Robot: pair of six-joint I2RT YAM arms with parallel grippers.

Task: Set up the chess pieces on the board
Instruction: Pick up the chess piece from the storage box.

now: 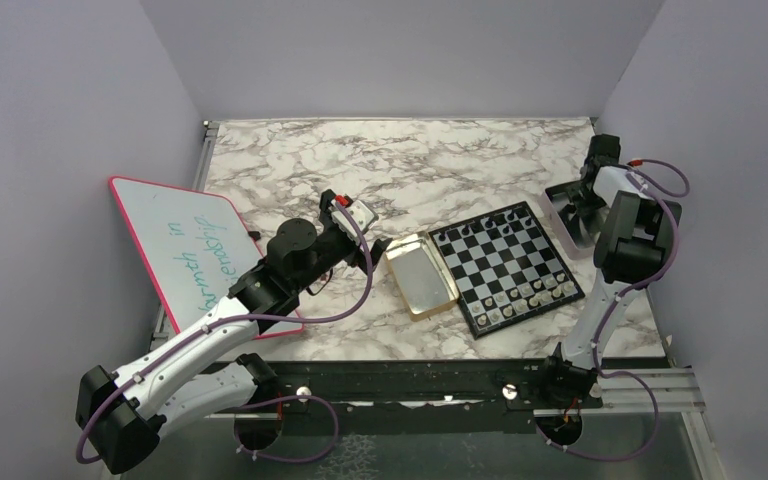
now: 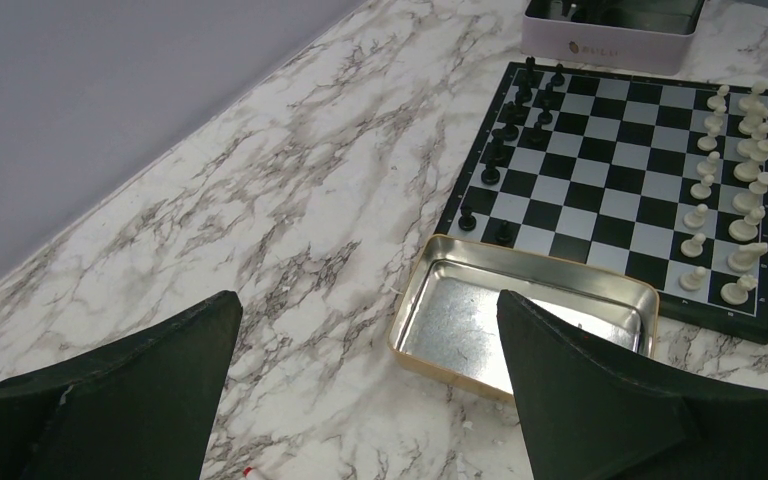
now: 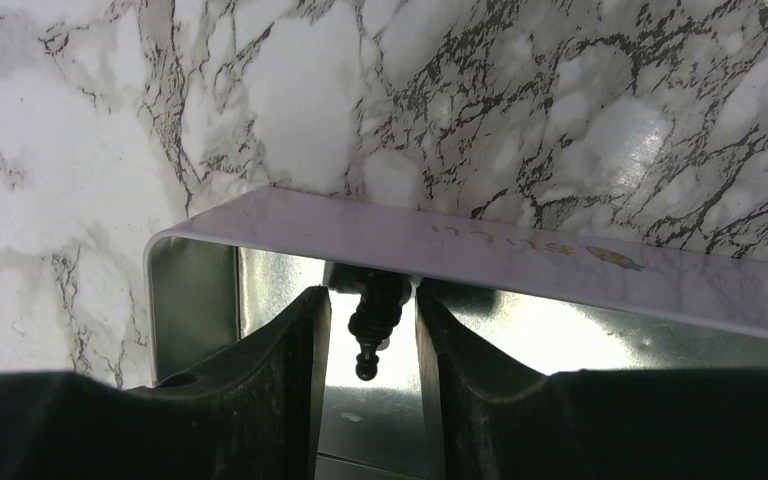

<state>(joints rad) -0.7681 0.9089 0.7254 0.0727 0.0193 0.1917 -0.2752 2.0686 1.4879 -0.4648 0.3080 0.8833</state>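
Observation:
My right gripper stays in place next and closes its fingers onto the black piece's narrow body (image 3: 374,318), because the piece already lies between its fingers.
The board (image 1: 505,265) lies at the table's middle right; it also shows in the left wrist view (image 2: 620,170). Black chess pieces (image 2: 510,130) stand along one side of it and pale ones (image 2: 740,180) along the other. My right gripper (image 3: 370,300) reaches into a pale open tin (image 3: 460,250) beside the board's far right corner (image 1: 552,200). Its jaws stand narrowly apart on either side of one black piece (image 3: 375,320) that lies against the tin's wall. My left gripper (image 2: 370,400) is wide open and empty over bare marble, left of the gold tin.
An empty gold tin tray (image 1: 420,275) lies against the board's left edge (image 2: 520,320). A pink-rimmed whiteboard (image 1: 185,250) lies at the left under my left arm. A small red object (image 2: 250,472) shows near my left fingers.

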